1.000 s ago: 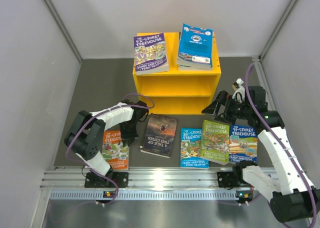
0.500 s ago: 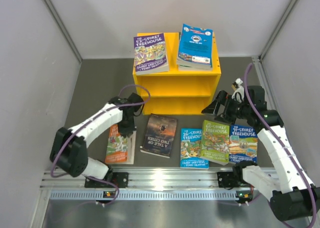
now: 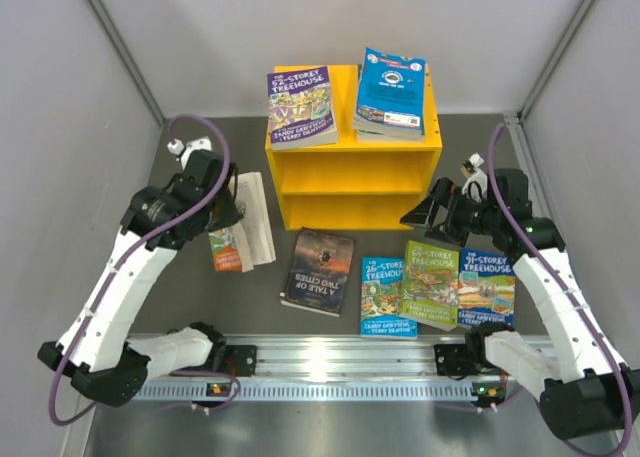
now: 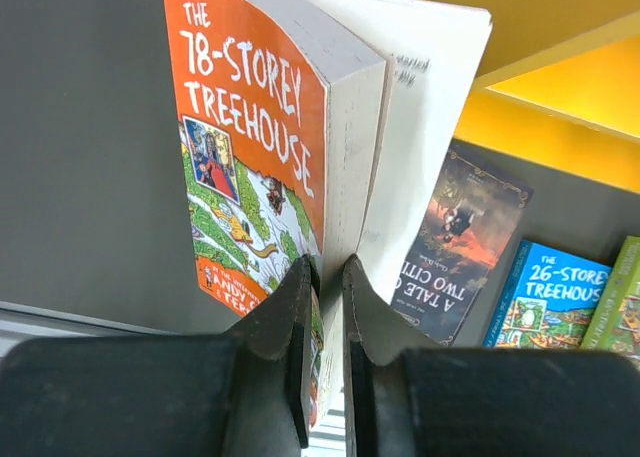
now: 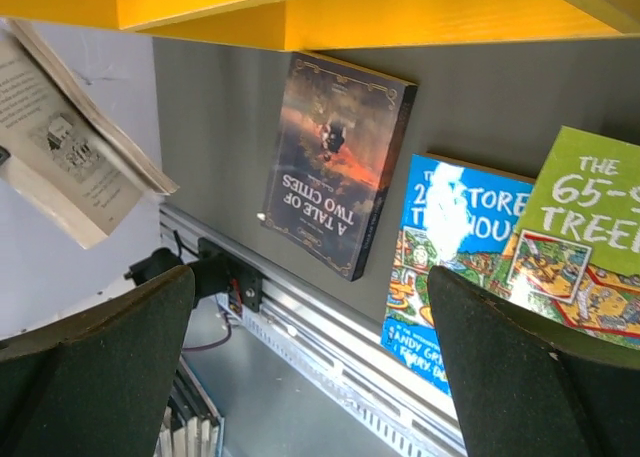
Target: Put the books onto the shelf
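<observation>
I will raise my left gripper and move it outward, to the right in the top view, to release the orange book [image 3: 243,235] onto the purple book [image 3: 300,107], which is lying flat up there.
My left gripper [image 3: 222,214] [image 4: 328,277] is shut on the lower edge of the orange "78-Storey Treehouse" book [image 3: 243,235] [image 4: 250,147]. It holds the book off the table just left of the yellow shelf [image 3: 355,169], and the loose back pages splay open. A purple book [image 3: 300,107] and a blue book [image 3: 392,92] lie on the shelf top. On the table lie the dark "A Tale of Two Cities" [image 3: 320,272] [image 5: 335,162], a blue book [image 3: 388,297], a green book [image 3: 432,282] and another blue one [image 3: 487,289]. My right gripper [image 3: 421,215] [image 5: 310,292] hangs open above these, holding nothing.
An aluminium rail [image 3: 330,362] runs along the table's near edge by the arm bases. Grey enclosure walls [image 3: 70,157] close in on the left, right and back. The shelf's two compartments face the arms.
My left arm has lifted the orange book from the table's near left and carried it up and back beside the shelf's left side. The right arm has held still.
</observation>
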